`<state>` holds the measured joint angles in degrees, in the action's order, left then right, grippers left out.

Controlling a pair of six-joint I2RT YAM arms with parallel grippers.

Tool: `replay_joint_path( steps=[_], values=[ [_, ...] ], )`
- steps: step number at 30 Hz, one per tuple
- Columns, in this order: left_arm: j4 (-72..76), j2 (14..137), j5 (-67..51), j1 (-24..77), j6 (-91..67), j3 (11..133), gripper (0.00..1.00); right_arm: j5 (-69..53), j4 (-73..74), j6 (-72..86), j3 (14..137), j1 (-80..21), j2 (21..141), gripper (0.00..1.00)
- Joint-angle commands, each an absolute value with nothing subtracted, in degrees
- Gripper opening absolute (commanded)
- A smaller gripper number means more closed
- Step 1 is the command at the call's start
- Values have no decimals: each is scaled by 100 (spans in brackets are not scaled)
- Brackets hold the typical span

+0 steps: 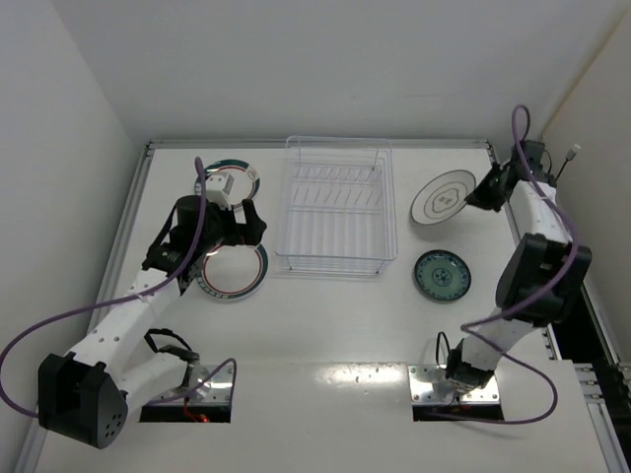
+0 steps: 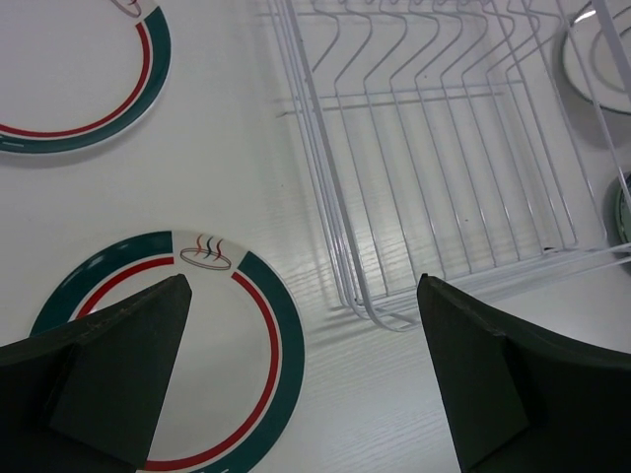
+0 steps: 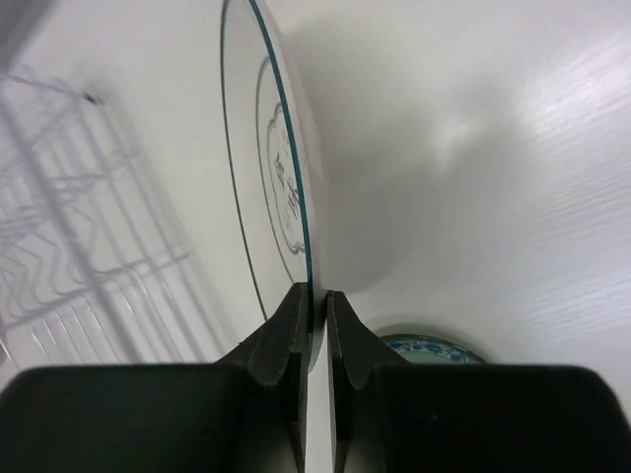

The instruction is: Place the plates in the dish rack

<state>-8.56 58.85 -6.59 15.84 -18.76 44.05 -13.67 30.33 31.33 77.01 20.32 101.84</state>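
Note:
My right gripper will next rise outward, swing over the rack's far part (image 1: 339, 181) (image 3: 57, 193), turn the plate along the dividers and bring it down in, because the rack's slots are empty.
The clear dish rack (image 1: 335, 207) stands mid-table with nothing in it. My right gripper (image 1: 475, 194) is shut on the edge of the white grey-rimmed plate (image 1: 442, 197) and holds it tilted up, right of the rack. In the right wrist view the fingers (image 3: 296, 325) pinch the plate's rim (image 3: 281, 177). The small teal patterned plate (image 1: 442, 276) lies flat below it. My left gripper (image 1: 251, 225) is open and empty above the red-ringed, green-rimmed plate (image 1: 232, 273), left of the rack. Another red-ringed, green-rimmed plate (image 1: 229, 182) lies behind it.
In the left wrist view the rack's wire dividers (image 2: 444, 148) stand just right of the red-ringed plate (image 2: 227, 374), with bare table between. The table's raised edges and white walls close in the back and sides.

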Motion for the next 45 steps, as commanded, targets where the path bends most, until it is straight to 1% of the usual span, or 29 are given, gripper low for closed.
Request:
replay_joint_path(
  steps=[1,2,5,11,16,20,23,33,39,45],
  values=[
    [-782,5906,-448,1617,-1942,4553,99,33,3058,3146,8453,1548,9072,0],
    [-782,5906,-448,1617,-1942,4553,99,427,3059,3146,8542,1442,8957,0],
    [-782,5959,-396,1617,-1942,4553,99,999,3207,3086,8876,959,8763,0],
    [-782,6073,-343,1617,-1942,4553,99,1966,3322,2875,9588,-174,8955,0],
    [-782,6073,-343,1617,-1942,4553,99,2881,3901,2611,10730,-1018,9992,0],
    [-835,6073,-290,1617,-1942,4553,99,3461,4490,2610,11713,-1370,10730,0],
    [-835,6021,-290,1617,-1942,4553,99,4085,4912,2610,12162,-1599,11205,0],
    [-835,5959,-290,1617,-1942,4553,99,5184,4781,2531,12164,-2117,11461,0],
    [-835,5959,-290,1617,-1942,4553,99,5186,4465,2268,12032,-2118,11189,0],
    [-835,5906,-290,1617,-1942,4553,99,4975,4386,2136,11980,-2180,11399,0]
  ],
)
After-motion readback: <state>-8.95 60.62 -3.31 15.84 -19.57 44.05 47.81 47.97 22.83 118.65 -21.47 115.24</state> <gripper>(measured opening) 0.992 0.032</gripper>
